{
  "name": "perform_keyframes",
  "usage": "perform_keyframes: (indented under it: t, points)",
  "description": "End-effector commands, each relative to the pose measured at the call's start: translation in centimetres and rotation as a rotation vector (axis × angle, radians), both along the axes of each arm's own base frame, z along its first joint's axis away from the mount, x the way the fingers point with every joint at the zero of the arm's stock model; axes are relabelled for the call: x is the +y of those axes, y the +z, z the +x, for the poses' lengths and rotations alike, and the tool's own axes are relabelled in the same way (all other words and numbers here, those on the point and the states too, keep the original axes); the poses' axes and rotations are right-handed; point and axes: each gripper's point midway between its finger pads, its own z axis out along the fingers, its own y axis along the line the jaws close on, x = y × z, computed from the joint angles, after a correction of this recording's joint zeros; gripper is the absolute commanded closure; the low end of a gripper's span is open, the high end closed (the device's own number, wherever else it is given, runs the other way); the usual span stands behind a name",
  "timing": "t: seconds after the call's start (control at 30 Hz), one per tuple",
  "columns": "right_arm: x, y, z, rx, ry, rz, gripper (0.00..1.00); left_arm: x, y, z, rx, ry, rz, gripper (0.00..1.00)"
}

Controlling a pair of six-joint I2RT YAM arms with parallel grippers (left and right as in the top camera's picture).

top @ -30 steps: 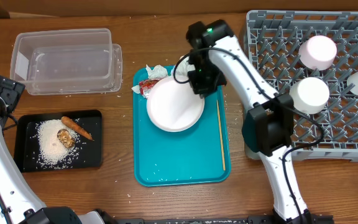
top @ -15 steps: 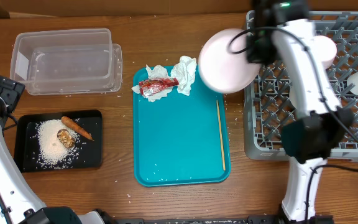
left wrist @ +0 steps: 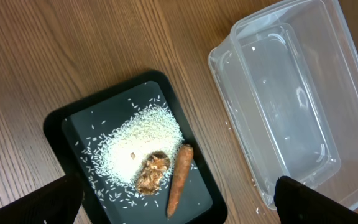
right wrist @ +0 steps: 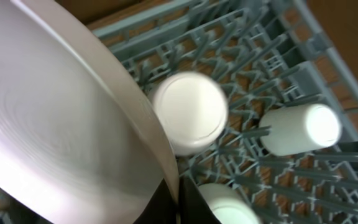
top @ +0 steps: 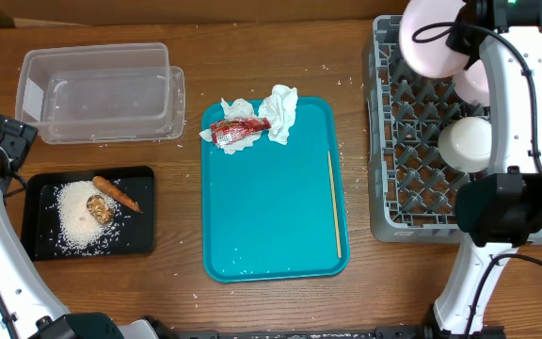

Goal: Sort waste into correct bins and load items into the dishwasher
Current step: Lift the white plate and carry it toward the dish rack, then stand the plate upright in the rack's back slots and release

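The right gripper lowers to the left in the overhead view next and sets the plate among the far-corner pegs (top: 403, 66), since bowls and cup fill other spots.
My right gripper (right wrist: 178, 194) is shut on the rim of the large white plate (top: 429, 38), holding it tilted over the far left corner of the grey dish rack (top: 534, 202). In the right wrist view the plate (right wrist: 55, 112) fills the left side, with two bowls (right wrist: 188, 118) (right wrist: 227, 208) and a cup (right wrist: 300, 130) upside down on the rack's pegs. Two crumpled napkins (top: 280, 113) and a red wrapper (top: 238, 130) lie at the far end of the teal tray (top: 262, 235); a chopstick (top: 333, 202) lies along its right side. My left gripper (left wrist: 179, 194) hangs open above the black tray (left wrist: 67, 124), which holds rice (left wrist: 138, 140), a brown lump (left wrist: 153, 174) and a carrot piece (left wrist: 178, 177).
The clear tub (top: 102, 89) stands at the far left, beside the black tray (top: 40, 221). A few rice grains lie scattered on the wood around the teal tray. My right arm (top: 511, 141) reaches over the rack's right half.
The right gripper lifted the plate off the teal tray and swung it right and back over the rack, uncovering the napkins. The left arm has not moved.
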Motion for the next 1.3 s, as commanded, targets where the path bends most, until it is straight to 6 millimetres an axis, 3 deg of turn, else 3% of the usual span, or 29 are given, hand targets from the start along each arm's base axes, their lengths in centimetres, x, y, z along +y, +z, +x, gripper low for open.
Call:
perform_keyframes:
  t: [0.0, 0.23, 0.4, 0.67, 0.8, 1.03, 1.17, 1.27]
  points:
    - [-1.7, 2.0, -0.5, -0.046, -0.081, -0.093, 0.96, 0.0, -0.2, 0.1, 0.0, 0.008, -0.01, 0.0]
    - [-1.8, 0.9, -0.1, -0.041, -0.095, -0.088, 0.96, 0.0, -0.2, 0.1, 0.0, 0.008, -0.01, 0.0]
    - [-1.6, -1.0, 0.6, -0.015, -0.104, -0.082, 0.96, 0.0, -0.2, 0.1, 0.0, 0.008, -0.01, 0.0]
    - [0.8, -3.2, 1.5, 0.027, -0.058, -0.084, 0.96, 0.0, -0.2, 0.1, 0.0, 0.008, -0.01, 0.0]
    - [0.6, -4.2, 1.4, 0.066, -0.067, -0.131, 0.96, 0.0, -0.2, 0.1, 0.0, 0.008, -0.01, 0.0]
    - [-1.2, -3.1, 0.6, 0.083, -0.12, -0.255, 0.96, 0.0, -0.2, 0.1, 0.0, 0.009, -0.009, 0.0]
    - [-0.9, -3.1, 0.6, 0.086, -0.114, -0.255, 0.96, 0.0, -0.2, 0.1, 0.0, 0.008, -0.01, 0.0]
    - [0.6, -3.2, 0.7, 0.091, -0.084, -0.257, 0.96, 0.0, -0.2, 0.1, 0.0, 0.009, -0.009, 0.0]
